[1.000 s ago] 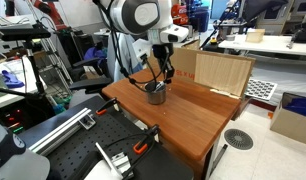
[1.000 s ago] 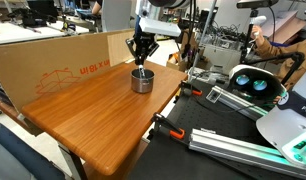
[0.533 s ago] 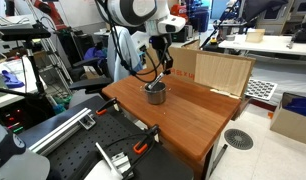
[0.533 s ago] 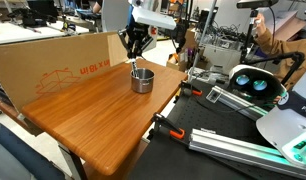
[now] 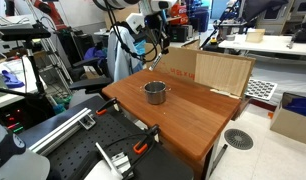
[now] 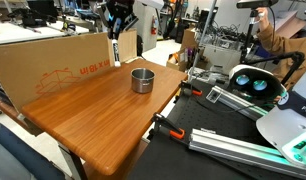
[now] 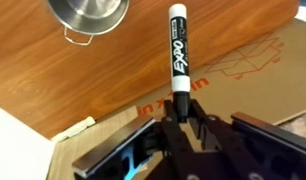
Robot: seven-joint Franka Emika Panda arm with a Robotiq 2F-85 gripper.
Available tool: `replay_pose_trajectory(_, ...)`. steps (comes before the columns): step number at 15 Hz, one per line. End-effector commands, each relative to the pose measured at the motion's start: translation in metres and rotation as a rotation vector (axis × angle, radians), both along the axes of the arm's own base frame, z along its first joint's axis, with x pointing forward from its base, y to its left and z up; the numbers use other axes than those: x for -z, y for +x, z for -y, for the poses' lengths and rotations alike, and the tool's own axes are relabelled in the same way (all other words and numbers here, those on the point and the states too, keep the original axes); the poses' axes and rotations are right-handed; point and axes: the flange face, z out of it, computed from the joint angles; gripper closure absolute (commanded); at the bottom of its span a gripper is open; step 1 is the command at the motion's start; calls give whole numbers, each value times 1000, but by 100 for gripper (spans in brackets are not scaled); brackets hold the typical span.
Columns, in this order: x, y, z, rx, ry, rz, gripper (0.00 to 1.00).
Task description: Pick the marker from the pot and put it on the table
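Note:
My raised gripper lowers the marker onto the bare tabletop beside the silver pot next and releases it. That patch lies below, clear of other things.
The marker (image 7: 179, 50) is a white Expo pen with a black label, one black end and one white end. In the wrist view my gripper (image 7: 180, 105) is shut on its lower end and holds it upright. In both exterior views the gripper (image 5: 156, 32) (image 6: 115, 30) is raised well above the table, off to the side of the pot towards the cardboard, with the marker (image 6: 115, 50) hanging below it. The silver pot (image 5: 155, 93) (image 6: 142, 80) (image 7: 88, 15) stands on the reddish-brown table (image 5: 198, 118) (image 6: 93, 125) and looks empty.
A light cardboard panel (image 5: 223, 72) (image 6: 48, 65) (image 7: 263, 60) stands along the table's far edge. Clamps and metal rails (image 6: 233, 145) lie beside the table. White tables and lab clutter surround it.
My gripper has risen out of the pot with the marker in it and moved away towards the cardboard panel. The pot has stayed in place.

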Motion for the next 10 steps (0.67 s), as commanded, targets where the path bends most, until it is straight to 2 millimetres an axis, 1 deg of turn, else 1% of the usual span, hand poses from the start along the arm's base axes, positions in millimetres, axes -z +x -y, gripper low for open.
replay_pose_trajectory(1, -6, 2, -15, 2, 15, -21, 95)
replay_pose_trajectory(4, 5, 2, -31, 8, 83, -81, 95)
replay_pose_trajectory(6, 16, 3, -40, 8, 114, -118, 95)
replay_pose_trajectory(10, 51, 4, -56, -3, 126, -181, 95)
